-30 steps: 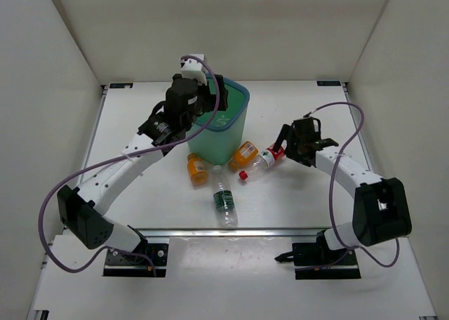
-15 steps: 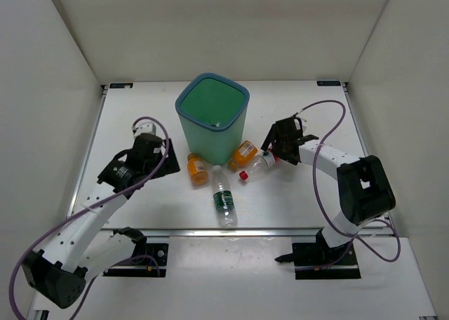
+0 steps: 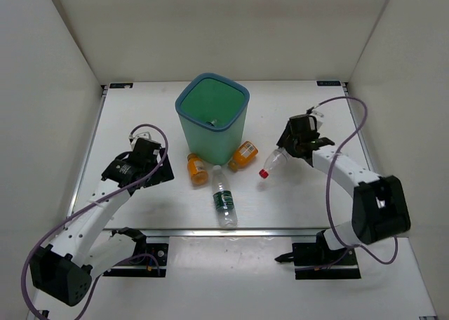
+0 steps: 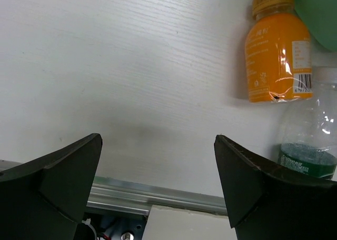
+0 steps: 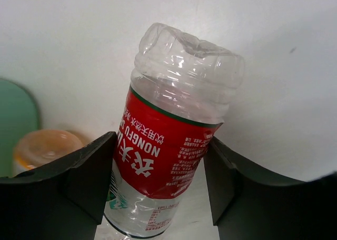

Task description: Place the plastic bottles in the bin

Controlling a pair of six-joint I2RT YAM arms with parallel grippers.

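Note:
I will next raise my right gripper and then move it to the left in the top view, over the bin's opening [image 3: 212,104], because the bin's tall side is in the way.
The teal bin [image 3: 184,100] stands at the back centre. In front of it lie two orange-filled plastic bottles [image 3: 197,168] [image 3: 243,154] and a clear green-labelled one [image 3: 224,204]. My right gripper [image 3: 286,150] is shut on the clear red-labelled bottle [image 3: 272,162], red cap pointing down-left. In the right wrist view the fingers [image 5: 87,171] press both sides of its label [image 5: 168,150]. My left gripper [image 3: 161,171] hovers open and holds nothing, left of the orange bottle [image 4: 276,48] and the green-labelled bottle [image 4: 310,145].
White walls enclose the table on three sides. An aluminium rail [image 3: 231,230] runs along the near edge, and it shows between the left fingers [image 4: 131,198]. The bin's wall [image 5: 16,124] and an orange bottle [image 5: 45,148] lie left of the held bottle.
My left arm pulled back from over the bin to the table's left side. The right gripper closed on the red-labelled bottle and drew it slightly right.

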